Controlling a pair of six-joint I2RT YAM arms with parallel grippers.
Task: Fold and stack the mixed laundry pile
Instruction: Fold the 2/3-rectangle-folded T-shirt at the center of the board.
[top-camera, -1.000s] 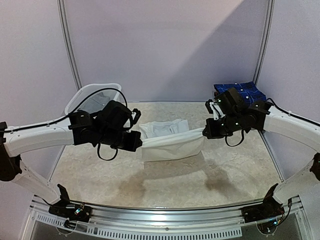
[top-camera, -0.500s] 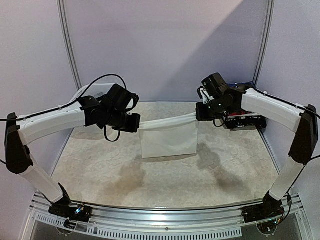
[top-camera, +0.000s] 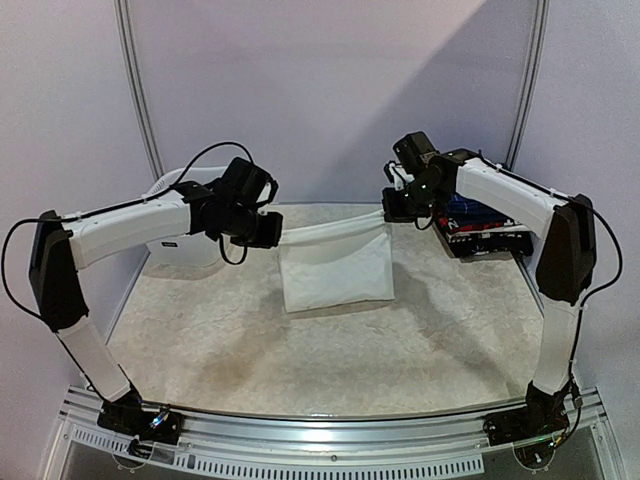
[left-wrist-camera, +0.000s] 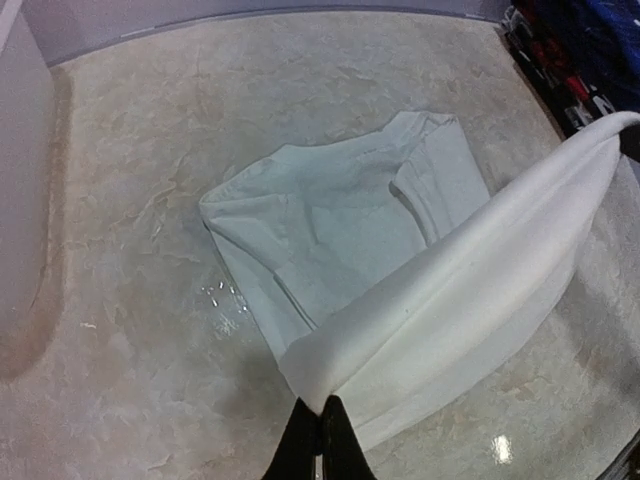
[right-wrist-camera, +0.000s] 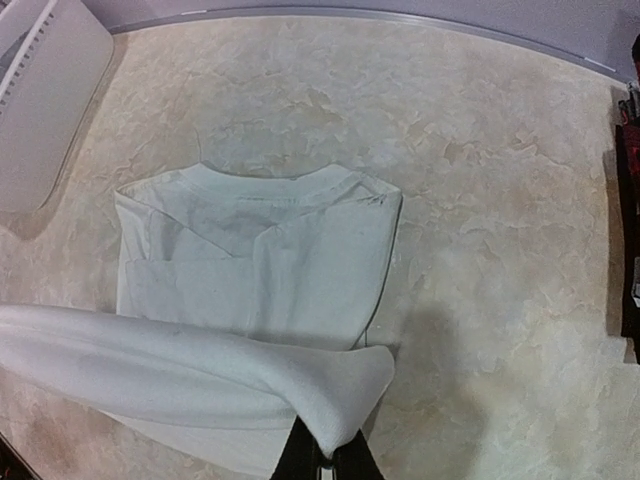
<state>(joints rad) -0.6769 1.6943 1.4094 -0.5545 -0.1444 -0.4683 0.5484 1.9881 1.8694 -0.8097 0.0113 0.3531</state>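
Observation:
My right gripper holds the shirt's corner and next needs to carry it outward and down onto the shirt's still uncovered collar end (right-wrist-camera: 345, 207) and release it, because that collar end lies flat there.
The white shirt (top-camera: 335, 272) hangs stretched between my two grippers, its raised edge a taut band and its lower part resting on the table. My left gripper (top-camera: 272, 232) is shut on the shirt's left corner (left-wrist-camera: 322, 385). My right gripper (top-camera: 392, 212) is shut on the right corner (right-wrist-camera: 350, 400). In the wrist views the rest of the shirt (right-wrist-camera: 260, 250) lies flat on the table, folded, with its collar toward the back. A dark blue plaid shirt (top-camera: 468, 208) lies on a dark stack at the back right, behind the right arm.
The white slotted basket (top-camera: 165, 195) stands at the back left behind the left arm, also showing as a pale basket wall (right-wrist-camera: 40, 100). The dark stack (top-camera: 490, 240) sits at the right edge. The marbled table (top-camera: 300, 350) has bare surface toward the front.
Both arms have lifted and swung toward the back wall, carrying the shirt's held edge up and back. The shirt now hangs lower and longer below that edge.

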